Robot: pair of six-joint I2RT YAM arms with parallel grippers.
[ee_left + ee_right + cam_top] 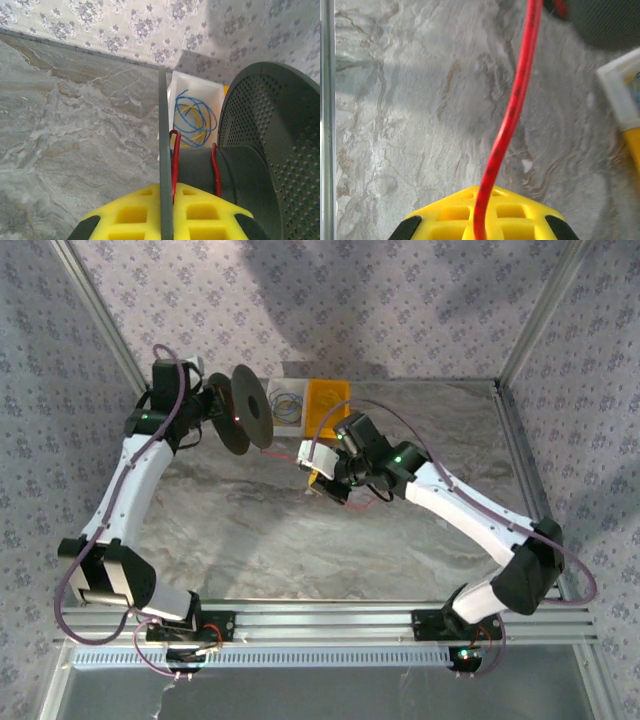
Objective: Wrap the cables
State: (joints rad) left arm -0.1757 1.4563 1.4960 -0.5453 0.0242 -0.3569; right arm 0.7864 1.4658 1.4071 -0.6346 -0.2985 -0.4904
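Note:
The thin red cable (283,454) goes outward to beside the orange tray (327,408) next, before my right gripper opens, since it already lies in turns round the spool's core.
My left gripper (222,405) holds a black spool (246,408) above the table's back left, and its yellow fingers (125,215) are shut on the spool's thin flange (163,125). A thin red cable (174,155) lies in two turns round the spool's core (235,175). From the spool the cable (283,454) runs right to my right gripper (312,468), which is shut on it. In the right wrist view the cable (517,95) rises in a slack curve from between the closed yellow fingers (440,220) toward the dark spool (607,22). A loose red tail (368,504) trails under the right wrist.
A white tray (272,388) with blue and yellow wire loops (195,117) stands at the back, just right of the spool, with an orange tray (327,400) beside it. Metal frame rails (515,430) edge the marbled table. Patterned walls close the back and sides.

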